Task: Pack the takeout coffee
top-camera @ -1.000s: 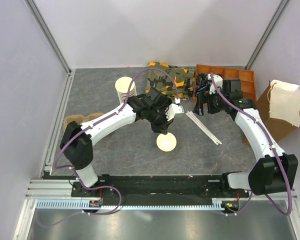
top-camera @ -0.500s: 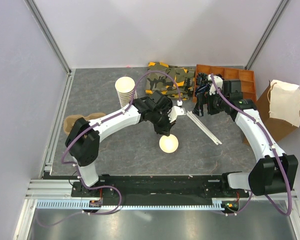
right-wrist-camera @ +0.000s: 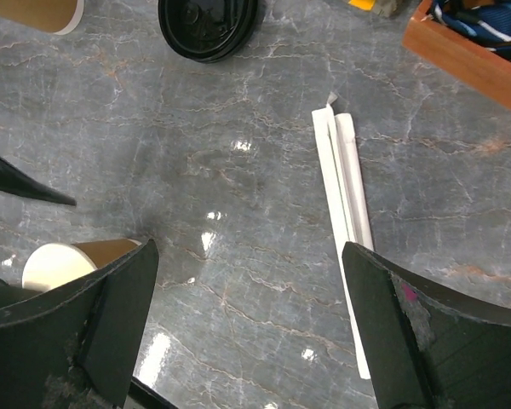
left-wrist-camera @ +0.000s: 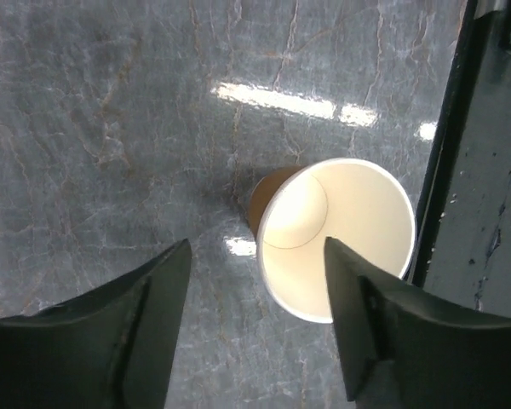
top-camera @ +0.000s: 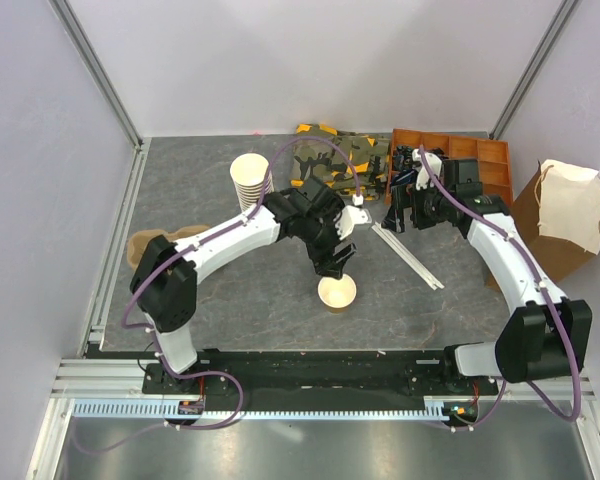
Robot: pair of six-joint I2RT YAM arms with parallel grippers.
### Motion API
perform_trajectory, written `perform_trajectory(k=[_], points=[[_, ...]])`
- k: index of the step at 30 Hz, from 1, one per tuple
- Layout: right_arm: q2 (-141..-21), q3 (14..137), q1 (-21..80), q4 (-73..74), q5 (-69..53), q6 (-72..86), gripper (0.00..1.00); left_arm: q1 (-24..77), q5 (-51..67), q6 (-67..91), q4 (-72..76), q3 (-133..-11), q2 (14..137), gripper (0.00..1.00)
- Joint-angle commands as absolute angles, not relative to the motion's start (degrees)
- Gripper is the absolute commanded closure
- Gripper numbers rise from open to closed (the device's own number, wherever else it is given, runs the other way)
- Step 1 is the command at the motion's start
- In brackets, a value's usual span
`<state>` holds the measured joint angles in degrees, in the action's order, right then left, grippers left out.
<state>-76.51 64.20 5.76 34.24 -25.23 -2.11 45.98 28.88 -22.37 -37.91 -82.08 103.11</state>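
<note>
My right gripper lowers to the left in the top view toward the black lid next, onto the lid's tray-side rim (right-wrist-camera: pixel 245 37) where bare table shows.
The takeout coffee is a small brown paper cup (top-camera: pixel 337 291) standing upright on the grey table, its cream-white inside open to view and no lid on it. My left gripper (top-camera: pixel 335 262) hovers just behind and above it, open. In the left wrist view the cup (left-wrist-camera: pixel 341 230) stands free below the left gripper (left-wrist-camera: pixel 255 247), nearer the right-hand finger. A loose black lid (right-wrist-camera: pixel 209 25) lies at the top of the right wrist view. My right gripper (top-camera: pixel 405 215) hangs open and empty over bare table, with the cup (right-wrist-camera: pixel 55 264) at the lower left of the right gripper (right-wrist-camera: pixel 249 249).
A tall stack of paper cups (top-camera: pixel 250 178) stands back left. White wrapped straws (top-camera: pixel 408 256) lie right of centre. A wooden compartment tray (top-camera: pixel 480 152) and a folded yellow-and-camouflage cloth (top-camera: pixel 330 155) sit at the back. A brown paper bag (top-camera: pixel 565 215) stands far right. A brown moulded cup carrier (top-camera: pixel 155 243) lies left.
The left gripper lowered the cup onto the table, then opened and let it go. The right arm has barely moved.
</note>
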Motion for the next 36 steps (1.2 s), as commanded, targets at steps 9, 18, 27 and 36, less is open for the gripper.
perform_trajectory(k=[9, 18, 27, 36], points=[[-92.4, 79.4, 13.1, 25.7, -16.9, 3.9, 0.02, 32.5, 31.3, -5.6, -41.8, -107.2, 87.2, 0.00], [-109.7, 95.0, 22.5, 28.2, -2.8, 3.8, 0.08, 21.4, 29.7, 3.7, -34.7, -102.2, 77.4, 0.00], [-121.5, 105.6, 24.5, 33.0, 1.5, 1.0, 0.32, 17.0, 34.3, 7.6, -32.5, -90.3, 72.7, 0.00], [-125.9, 107.6, 24.9, 34.1, 1.6, 0.4, 0.45, 15.6, 34.2, 7.9, -32.2, -89.0, 73.4, 0.00]])
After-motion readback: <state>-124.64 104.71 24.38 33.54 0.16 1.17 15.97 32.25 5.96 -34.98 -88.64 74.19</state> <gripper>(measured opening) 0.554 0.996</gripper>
